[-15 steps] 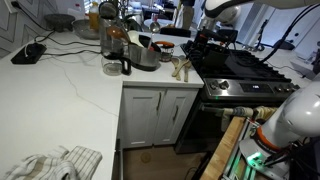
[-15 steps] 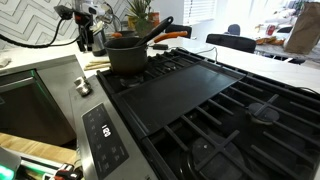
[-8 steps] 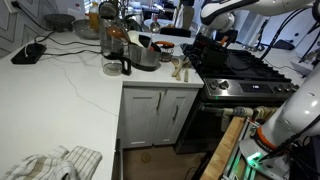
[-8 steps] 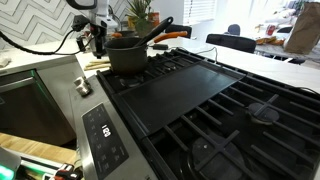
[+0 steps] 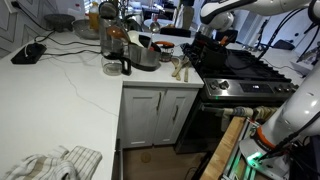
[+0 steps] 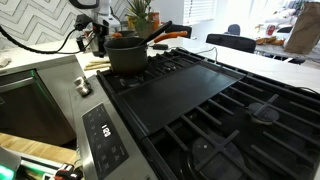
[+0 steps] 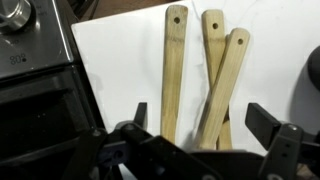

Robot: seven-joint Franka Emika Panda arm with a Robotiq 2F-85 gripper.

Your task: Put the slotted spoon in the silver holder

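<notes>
The slanted upper handle lies below my gripper between the open fingers and crosses on top of its neighbor, so I need to move my gripper down onto it.
Three pale wooden utensils lie side by side on the white counter in the wrist view, handles pointing up. Their heads are hidden under my gripper, so I cannot tell which is the slotted spoon. My gripper is open and hangs over them, with its fingers on either side of all three utensils. In an exterior view the utensils lie near the counter's stove-side edge, with my gripper just above. The silver holder stands a little way off, beside the glass jug.
A black stove adjoins the counter. A dark pot with a long handle sits on it close to my gripper. A stove knob shows by the counter edge. A cloth lies at the near counter corner.
The gripper has shifted slightly toward the wooden utensils over the last second. It has barely moved in the last half second.
</notes>
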